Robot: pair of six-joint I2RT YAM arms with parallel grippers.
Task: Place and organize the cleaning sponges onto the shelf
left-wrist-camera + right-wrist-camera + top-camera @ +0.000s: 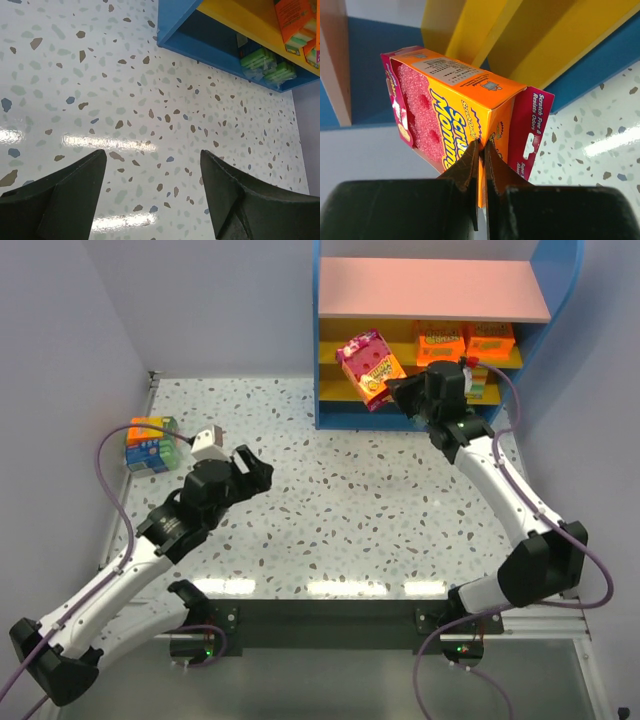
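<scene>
My right gripper moves outward onto the shelf's yellow level beside the orange packs next and releases the magenta and orange pack, as that outward spot is free.
My right gripper [398, 390] holds a magenta and orange sponge pack [370, 367] in the air, just in front of the shelf [432, 289]. Seen from the right wrist, the gripper [482, 146] is shut on a thin cardboard edge of this pack [455, 100], with the yellow tiers [545, 40] behind it. Two orange packs [438, 341] [490, 340] stand on a yellow tier. My left gripper [262, 470] hovers open over the table with nothing between its fingers [80, 185]. A small pile of orange, blue and green packs [150, 443] lies at the table's left edge.
The shelf's blue base [200, 47] stands on the speckled table [350, 510]. Green sponges [264, 64] sit on its lowest level, and an orange pack [295, 22] on the tier above. Grey walls close in on the left and right.
</scene>
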